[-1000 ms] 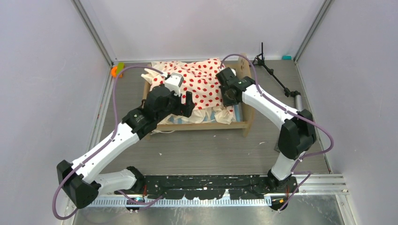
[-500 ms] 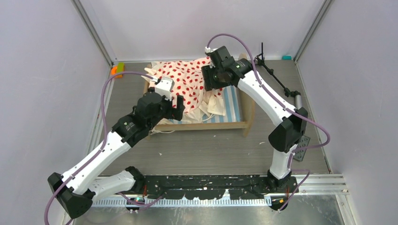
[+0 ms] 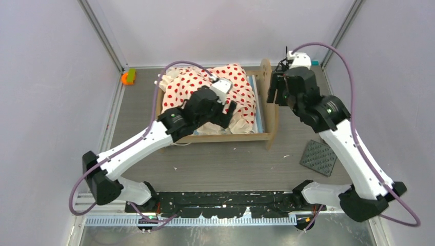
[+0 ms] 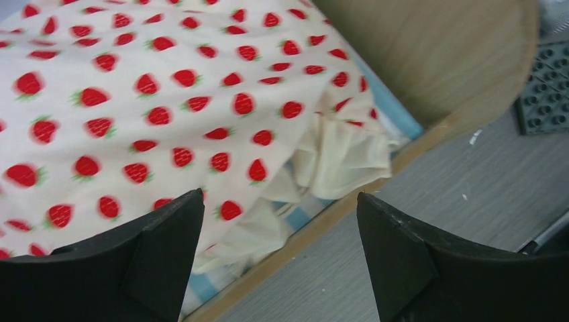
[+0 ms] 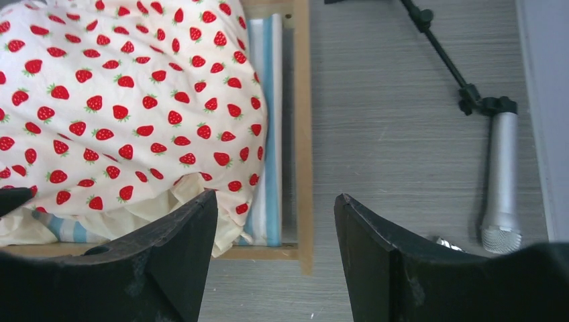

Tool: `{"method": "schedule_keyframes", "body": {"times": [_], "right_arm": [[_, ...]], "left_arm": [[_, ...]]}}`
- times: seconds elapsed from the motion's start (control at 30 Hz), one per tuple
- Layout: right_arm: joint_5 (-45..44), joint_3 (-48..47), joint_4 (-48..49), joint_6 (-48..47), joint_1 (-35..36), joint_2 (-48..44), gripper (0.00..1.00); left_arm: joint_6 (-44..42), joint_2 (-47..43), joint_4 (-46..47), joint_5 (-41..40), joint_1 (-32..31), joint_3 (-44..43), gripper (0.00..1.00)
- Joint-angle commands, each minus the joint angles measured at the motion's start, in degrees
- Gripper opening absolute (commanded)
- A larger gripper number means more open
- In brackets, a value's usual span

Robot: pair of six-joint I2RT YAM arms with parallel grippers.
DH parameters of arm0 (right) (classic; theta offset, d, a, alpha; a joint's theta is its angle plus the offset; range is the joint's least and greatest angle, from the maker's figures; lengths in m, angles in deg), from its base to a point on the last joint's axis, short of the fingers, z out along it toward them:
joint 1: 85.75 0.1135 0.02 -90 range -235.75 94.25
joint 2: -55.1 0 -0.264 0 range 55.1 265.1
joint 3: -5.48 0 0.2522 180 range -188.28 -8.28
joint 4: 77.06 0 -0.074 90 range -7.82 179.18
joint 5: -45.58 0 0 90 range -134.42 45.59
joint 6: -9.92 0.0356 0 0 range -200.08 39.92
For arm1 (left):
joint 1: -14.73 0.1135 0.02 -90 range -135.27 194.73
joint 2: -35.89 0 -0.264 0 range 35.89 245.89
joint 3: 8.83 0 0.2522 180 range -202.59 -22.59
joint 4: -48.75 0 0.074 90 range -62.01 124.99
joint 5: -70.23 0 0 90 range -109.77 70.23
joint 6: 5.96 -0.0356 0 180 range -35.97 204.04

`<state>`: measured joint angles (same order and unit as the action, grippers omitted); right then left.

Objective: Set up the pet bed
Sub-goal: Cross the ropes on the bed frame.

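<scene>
My left gripper moves down and to the right in the top view onto the bedding's corner (image 3: pixel 249 120) next. That corner lies bunched below it by the pet bed's end board (image 3: pixel 265 69).
The pet bed (image 3: pixel 270 119) is a light-wood frame at the table's far middle. Its cream bedding (image 3: pixel 179 91) with red strawberry spots lies spread over most of the blue-white striped mattress (image 3: pixel 258 102), bunched at the near right corner. My left gripper (image 3: pixel 223 117) hovers open over that corner. In the left wrist view its jaws (image 4: pixel 280 196) stand wide apart above the ruffle (image 4: pixel 342 157) and the frame rail, holding nothing. My right gripper (image 3: pixel 277 97) is open just right of the rounded end board (image 3: pixel 265 69). In the right wrist view it (image 5: pixel 276 196) looks down on the mattress edge (image 5: pixel 268 100) and holds nothing.
A dark studded square mat (image 3: pixel 319 157) lies on the table right of the bed. A black tripod stand (image 5: pixel 436 47) with a silver microphone (image 5: pixel 502 181) lies at the far right. An orange-green object (image 3: pixel 127 77) sits at the far left corner. Grey walls close in both sides.
My right gripper opened, let go of the bedding, and swung right past the end board. My left arm moved right across the bed. The bedding now lies further over the mattress.
</scene>
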<state>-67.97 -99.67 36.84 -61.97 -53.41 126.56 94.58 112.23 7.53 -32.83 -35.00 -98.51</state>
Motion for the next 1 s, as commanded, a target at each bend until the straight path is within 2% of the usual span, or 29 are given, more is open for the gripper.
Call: {"method": "schedule_keyframes", "body": {"times": [0.0, 0.1, 0.23, 0.47, 0.53, 0.7, 0.83, 0.97], "right_arm": [[-5.8, 3.9, 1.4, 2.9, -0.1, -6.3, 0.69], [-6.8, 6.0, 1.4, 4.4, -0.1, -11.2, 0.69], [-8.2, 7.7, 0.5, 5.5, -0.1, -15.3, 0.69], [-9.3, 10.4, -0.1, 6.6, -0.1, -18.7, 0.69], [-9.2, 10.9, 0.0, 6.9, -0.1, -19.3, 0.69], [-9.5, 12.2, -0.1, 7.0, -0.1, -20.7, 0.69], [-10.0, 12.7, -0.6, 7.2, -0.1, -21.9, 0.69], [-10.3, 13.5, -0.7, 6.9, -0.1, -22.4, 0.69]], "left_arm": [[0.5, 5.6, 2.5, -3.9, -7.5, -6.9, 0.85], [8.0, 12.2, 0.2, -10.1, -8.6, -10.5, 0.84], [16.3, 17.8, 0.6, -10.9, -9.0, -13.1, 0.84], [28.3, 23.6, 1.8, -17.8, -9.8, -16.2, 0.85], [30.5, 25.3, 2.6, -19.9, -9.7, -16.7, 0.86], [30.4, 30.9, 4.2, -19.5, -9.5, -20.9, 0.88], [30.3, 35.6, -1.5, -20.7, -9.1, -26.1, 0.88], [33.7, 36.9, -1.7, -20.3, -8.5, -24.7, 0.82]]}}
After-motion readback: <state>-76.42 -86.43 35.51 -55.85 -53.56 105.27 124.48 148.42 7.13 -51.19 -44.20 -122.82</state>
